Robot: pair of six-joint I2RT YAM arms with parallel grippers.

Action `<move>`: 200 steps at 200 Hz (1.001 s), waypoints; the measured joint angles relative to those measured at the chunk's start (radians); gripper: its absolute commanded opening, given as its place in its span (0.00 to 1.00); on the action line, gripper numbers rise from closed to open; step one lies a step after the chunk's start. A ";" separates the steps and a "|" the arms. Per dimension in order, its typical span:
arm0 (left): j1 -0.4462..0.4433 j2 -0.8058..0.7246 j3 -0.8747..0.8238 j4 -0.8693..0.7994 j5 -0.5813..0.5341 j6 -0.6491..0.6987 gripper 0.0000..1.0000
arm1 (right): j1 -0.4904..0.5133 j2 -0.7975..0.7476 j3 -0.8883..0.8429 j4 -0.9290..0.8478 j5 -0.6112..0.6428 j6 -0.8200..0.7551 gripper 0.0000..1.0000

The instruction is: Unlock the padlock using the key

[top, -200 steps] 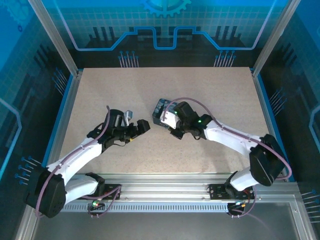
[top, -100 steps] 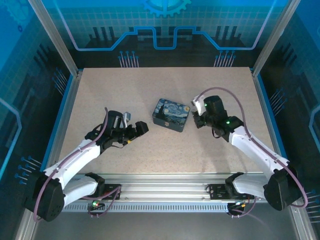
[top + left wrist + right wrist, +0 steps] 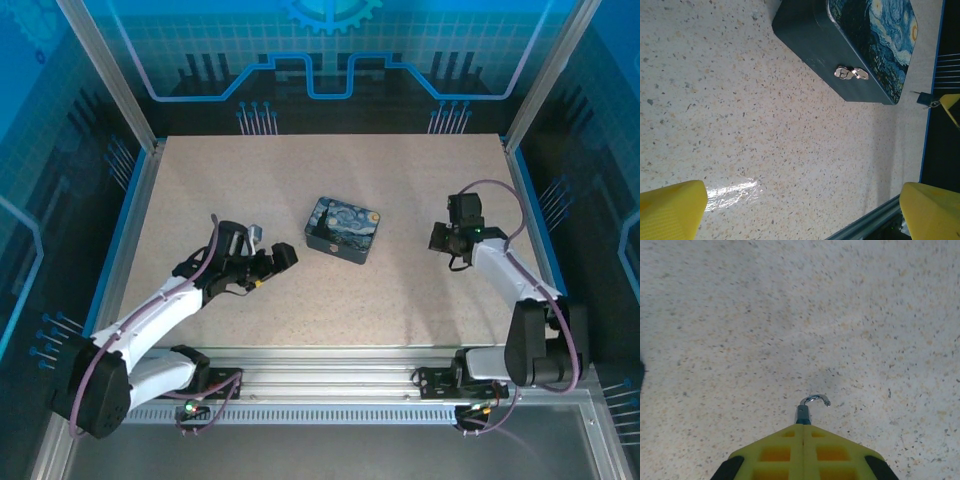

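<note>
I need to lower the small blue padlock (image 3: 803, 414) next with my right gripper onto the bare tabletop just below and release it there, well clear of the tin.
My right gripper (image 3: 803, 426) is shut on the small blue padlock (image 3: 803, 414). Its silver shackle (image 3: 813, 399) sticks out past the fingertips as an open hook, just above the bare table. In the top view this gripper (image 3: 440, 238) is at the right side of the table, well clear of the tin. The left wrist view catches the padlock (image 3: 924, 98) far off, at the right gripper's yellow tip. My left gripper (image 3: 285, 255) stands open left of the tin with nothing between its fingers (image 3: 670, 210). I cannot make out the key.
A dark tin (image 3: 343, 229) with a Starry Night lid lies mid-table, with its silver latch (image 3: 851, 73) on the side towards my left gripper. A small silvery piece (image 3: 255, 232) shows beside the left wrist; I cannot tell what it is. Aluminium rails (image 3: 130, 215) edge the table.
The right arm has swung away from the tin to the right side of the table, still shut on the padlock. The tin is in full view. The left arm has barely moved.
</note>
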 measured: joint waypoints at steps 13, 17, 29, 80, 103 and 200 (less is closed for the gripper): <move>0.000 0.008 0.000 0.007 0.000 0.000 0.99 | -0.007 0.032 0.000 0.000 0.000 0.016 0.00; 0.000 0.011 0.000 0.008 0.000 0.000 0.99 | -0.008 0.039 0.000 0.000 0.001 0.020 0.00; 0.000 0.018 0.000 0.008 0.000 0.000 0.99 | -0.009 0.056 0.000 0.000 0.000 0.032 0.00; 0.001 0.021 0.000 0.011 -0.008 0.000 0.99 | -0.009 0.085 0.000 0.003 -0.016 0.074 0.38; 0.002 0.023 0.002 0.010 -0.019 0.001 0.99 | -0.005 0.053 0.000 -0.015 -0.024 0.091 0.48; 0.106 0.022 0.234 -0.123 -0.228 0.225 0.99 | 0.021 -0.140 0.074 -0.083 0.077 0.057 1.00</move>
